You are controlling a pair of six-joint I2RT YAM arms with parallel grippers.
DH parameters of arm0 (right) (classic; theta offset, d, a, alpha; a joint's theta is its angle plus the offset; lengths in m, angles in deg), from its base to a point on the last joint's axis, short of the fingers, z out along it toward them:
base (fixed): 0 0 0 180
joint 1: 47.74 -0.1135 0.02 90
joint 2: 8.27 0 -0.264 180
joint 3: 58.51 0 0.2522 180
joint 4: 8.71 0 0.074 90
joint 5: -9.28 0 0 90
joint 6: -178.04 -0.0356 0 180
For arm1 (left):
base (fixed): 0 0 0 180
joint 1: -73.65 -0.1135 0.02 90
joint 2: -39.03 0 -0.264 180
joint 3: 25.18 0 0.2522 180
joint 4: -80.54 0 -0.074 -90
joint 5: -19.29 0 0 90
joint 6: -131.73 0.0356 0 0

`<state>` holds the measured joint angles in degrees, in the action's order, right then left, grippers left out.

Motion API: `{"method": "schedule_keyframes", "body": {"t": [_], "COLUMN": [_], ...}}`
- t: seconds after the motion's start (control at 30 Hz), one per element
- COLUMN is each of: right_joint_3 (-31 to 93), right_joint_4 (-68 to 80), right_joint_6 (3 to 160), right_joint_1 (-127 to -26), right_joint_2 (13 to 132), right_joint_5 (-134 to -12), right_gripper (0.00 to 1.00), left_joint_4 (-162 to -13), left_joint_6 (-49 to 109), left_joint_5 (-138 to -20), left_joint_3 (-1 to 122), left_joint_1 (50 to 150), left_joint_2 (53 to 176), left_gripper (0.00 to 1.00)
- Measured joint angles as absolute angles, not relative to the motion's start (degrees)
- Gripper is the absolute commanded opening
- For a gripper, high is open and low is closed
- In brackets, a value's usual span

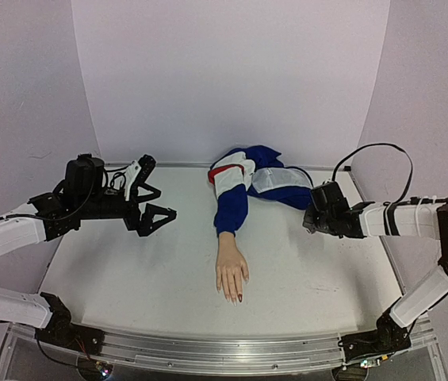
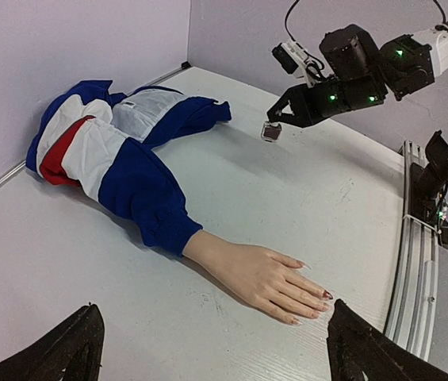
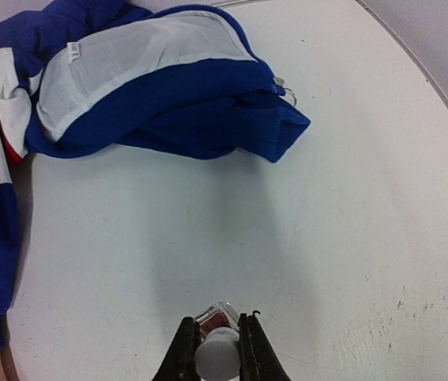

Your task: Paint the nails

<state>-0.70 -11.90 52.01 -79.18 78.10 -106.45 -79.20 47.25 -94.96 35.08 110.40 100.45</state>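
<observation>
My right gripper moves down to the bare tabletop below it next and releases the white cap there, because the bottle still hangs above the tabletop.
The pale mannequin hand lies palm down on the white table, fingers toward the near edge, in a blue sleeve. One of the nails is dark red and the others look pale; the red one also shows in the top view. My left gripper is open and empty, left of the sleeve and above the table; in its wrist view the hand lies between its spread fingers. My right gripper is shut on the small polish bottle with a white cap, right of the sleeve.
A blue, white and red jacket is bunched at the back centre, and its folds show in the right wrist view. A metal rail runs along the near edge. White walls close in the back and sides.
</observation>
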Motion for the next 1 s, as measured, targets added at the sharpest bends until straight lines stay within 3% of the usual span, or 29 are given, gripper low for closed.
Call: {"method": "schedule_keyframes", "body": {"t": [0.7, 0.8, 1.0], "right_joint_3": [-3.6, -3.8, -3.82], "right_joint_4": [-14.8, -15.15, -15.68], "right_joint_6": [45.75, 45.51, 45.51], "right_joint_1": [-79.16, -79.16, -79.16], "right_joint_2": [84.15, 84.42, 84.42], "right_joint_5": [-108.77, -108.79, -108.64], "right_gripper": [0.04, 0.12, 0.39], "left_joint_4": [-79.2, -79.2, -79.2], "left_joint_6": [47.29, 47.27, 47.29], "left_joint_5": [-94.98, -94.98, -94.98], "left_joint_3": [35.08, 35.08, 35.08], "left_joint_1": [110.4, 110.4, 110.4], "left_joint_2": [99.93, 99.93, 99.93], "left_gripper": [0.99, 0.99, 0.99]}}
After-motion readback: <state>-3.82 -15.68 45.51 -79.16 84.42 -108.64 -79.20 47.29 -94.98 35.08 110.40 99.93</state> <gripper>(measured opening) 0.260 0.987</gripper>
